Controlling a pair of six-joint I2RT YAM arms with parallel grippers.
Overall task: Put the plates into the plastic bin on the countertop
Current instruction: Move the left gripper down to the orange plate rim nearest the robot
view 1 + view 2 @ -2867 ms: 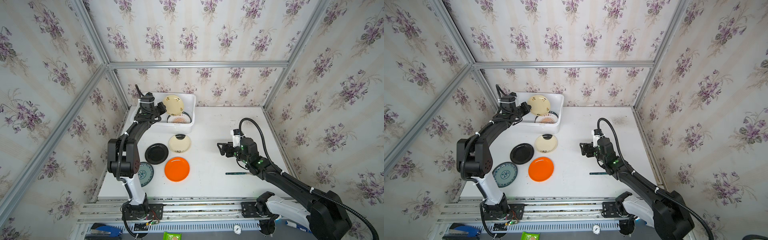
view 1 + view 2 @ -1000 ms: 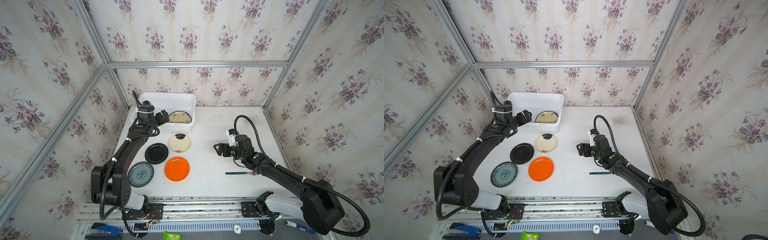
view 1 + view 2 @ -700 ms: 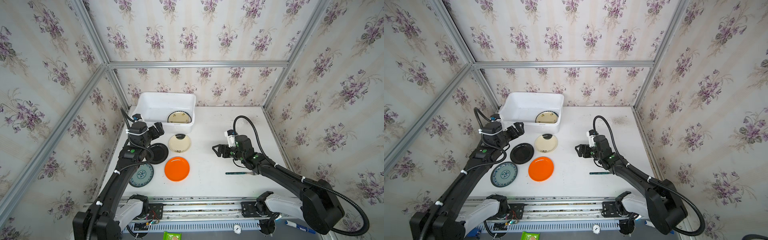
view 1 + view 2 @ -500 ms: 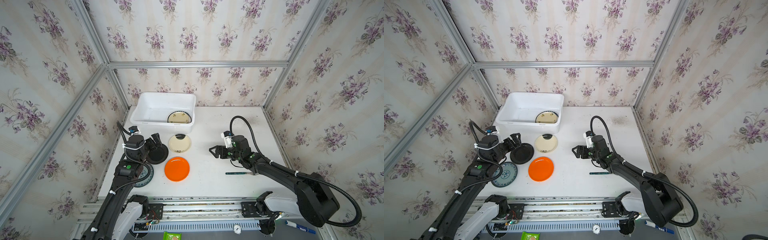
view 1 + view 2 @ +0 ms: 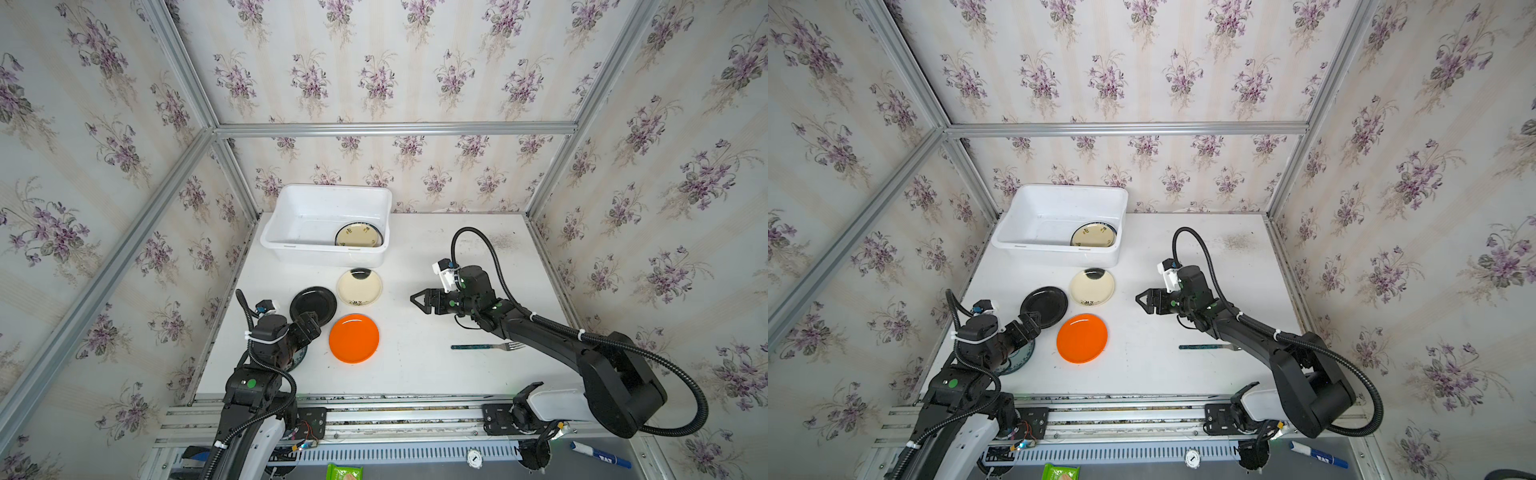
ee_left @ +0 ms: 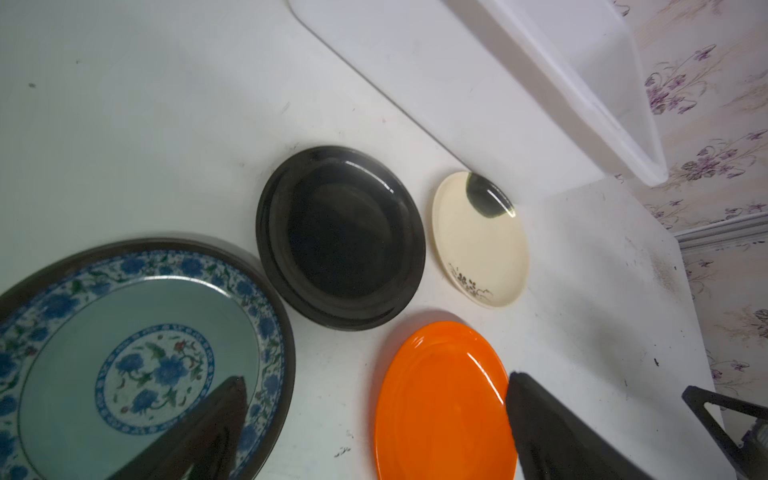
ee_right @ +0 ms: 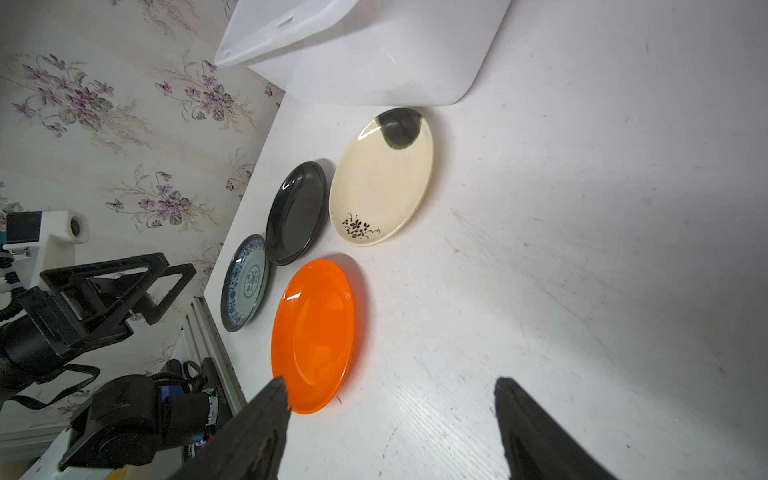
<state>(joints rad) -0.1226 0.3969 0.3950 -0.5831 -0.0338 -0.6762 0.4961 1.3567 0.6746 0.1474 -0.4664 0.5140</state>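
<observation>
My left gripper is high up beside the orange plate [image 5: 353,338] and needs to go down to it and close on the orange plate's rim facing the blue-patterned plate, where bare counter leaves room.
The white plastic bin [image 5: 291,249] stands at the back left of the countertop [image 5: 415,374] with a cream plate [image 5: 358,235] lying inside. In front of it lie a cream plate [image 5: 359,287], a black plate [image 5: 312,301] and an orange plate [image 5: 353,338]. A blue-patterned plate [image 6: 124,353] lies near the left edge, mostly hidden under my left arm in both top views. My left gripper [image 5: 309,324] hangs open and empty between it and the orange plate [image 6: 440,399]. My right gripper [image 5: 419,301] is open and empty, right of the plates, pointing at them [image 7: 390,380].
A dark-handled fork [image 5: 486,345] lies on the counter under my right arm. Aluminium framing and papered walls close in the left, back and right sides. A rail [image 5: 374,411] runs along the front edge.
My left arm has let a cream plate go into the bin and drawn back to the near left, over the blue-patterned plate. My right gripper has crept left toward the plates.
</observation>
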